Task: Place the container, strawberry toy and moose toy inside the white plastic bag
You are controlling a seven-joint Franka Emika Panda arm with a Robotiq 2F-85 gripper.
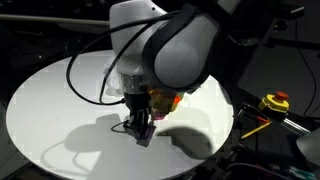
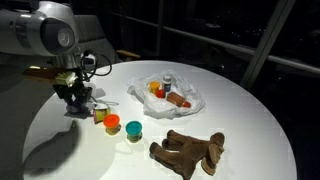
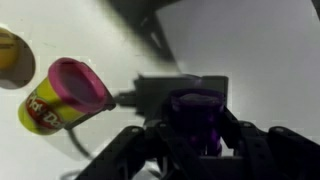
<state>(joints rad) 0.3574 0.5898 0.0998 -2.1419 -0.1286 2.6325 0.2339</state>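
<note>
The small purple container goes up in my gripper next and across the table over the red and orange items (image 2: 168, 94), since the white bag lies open.
My gripper (image 3: 195, 140) is low over the white round table (image 2: 240, 110) and shut on a small purple container (image 3: 195, 112), which stands upright between the fingers. It also shows in an exterior view (image 1: 144, 128). The gripper shows at the table's left in an exterior view (image 2: 75, 100). A yellow container with a pink lid (image 3: 62, 95) lies on its side beside it. The white plastic bag (image 2: 190, 100) lies open mid-table with red and orange items in it. The brown moose toy (image 2: 190, 150) lies near the front edge. I cannot pick out the strawberry toy for certain.
Two small tubs, one with an orange lid (image 2: 112, 123) and one with a green lid (image 2: 134, 129), stand between gripper and moose. A yellow tool (image 1: 275, 101) sits off the table's edge. A black cable (image 1: 85, 75) hangs over the table.
</note>
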